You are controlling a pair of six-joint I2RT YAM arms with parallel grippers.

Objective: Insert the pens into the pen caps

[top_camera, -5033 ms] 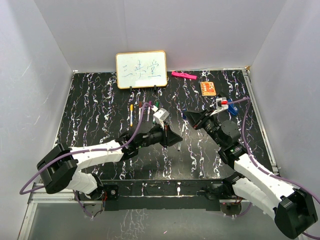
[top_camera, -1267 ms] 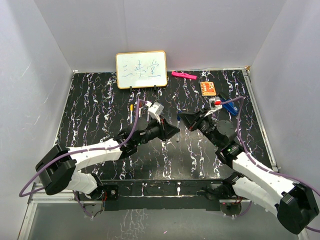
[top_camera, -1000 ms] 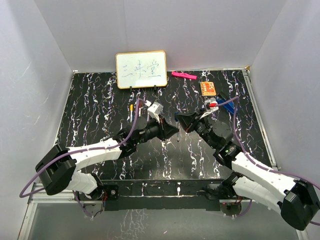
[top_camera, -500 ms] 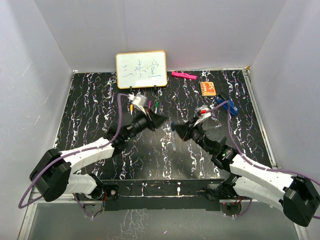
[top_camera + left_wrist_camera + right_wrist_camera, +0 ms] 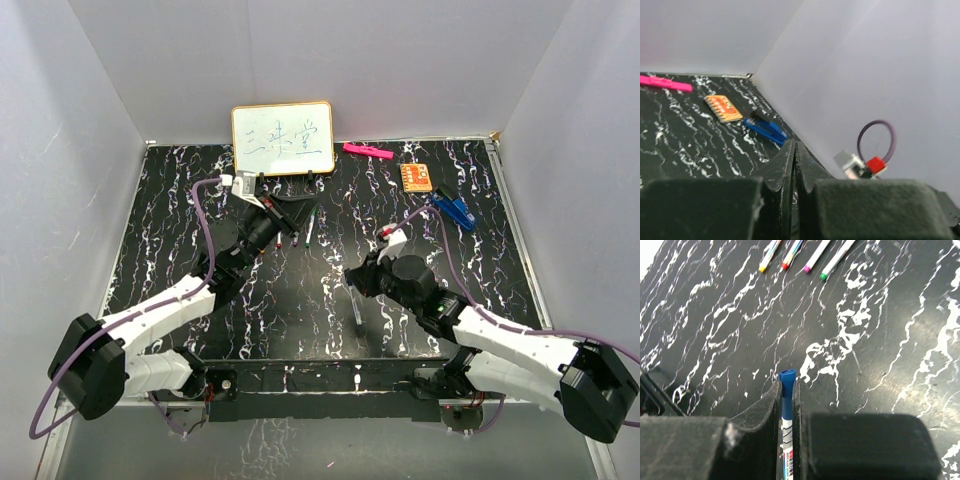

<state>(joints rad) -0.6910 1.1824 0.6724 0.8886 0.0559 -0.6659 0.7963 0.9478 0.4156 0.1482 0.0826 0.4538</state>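
Note:
My right gripper holds the white-barrelled pen [image 5: 357, 308] and needs to carry it outward, then lower it onto empty table beside the green-ended pen, because the other capped pens lie there.
My right gripper [image 5: 357, 283] [image 5: 787, 386] is shut on a white-barrelled pen [image 5: 357, 308] near the table's middle front. The pen's blue-capped end [image 5: 787, 377] sticks out past the fingertips. Four other pens lie side by side at the back, showing yellow [image 5: 762, 268], red [image 5: 785, 265], magenta [image 5: 806, 269] and green [image 5: 823, 276] ends. In the top view three of them [image 5: 303, 232] show beside my left gripper [image 5: 296, 208]; the yellow one is mostly hidden under it. The left gripper [image 5: 794, 150] is shut and empty, raised above the table. No loose caps show.
A whiteboard [image 5: 283, 138] stands at the back. A pink marker [image 5: 367, 151] [image 5: 665, 82], an orange card [image 5: 416, 177] [image 5: 722, 107] and a blue stapler [image 5: 455, 211] [image 5: 765, 129] lie at the back right. Grey walls enclose the table on three sides.
The two grippers were together at the middle a second ago. The left has drawn back left toward the pen row; the right has moved nearer the front with the pen.

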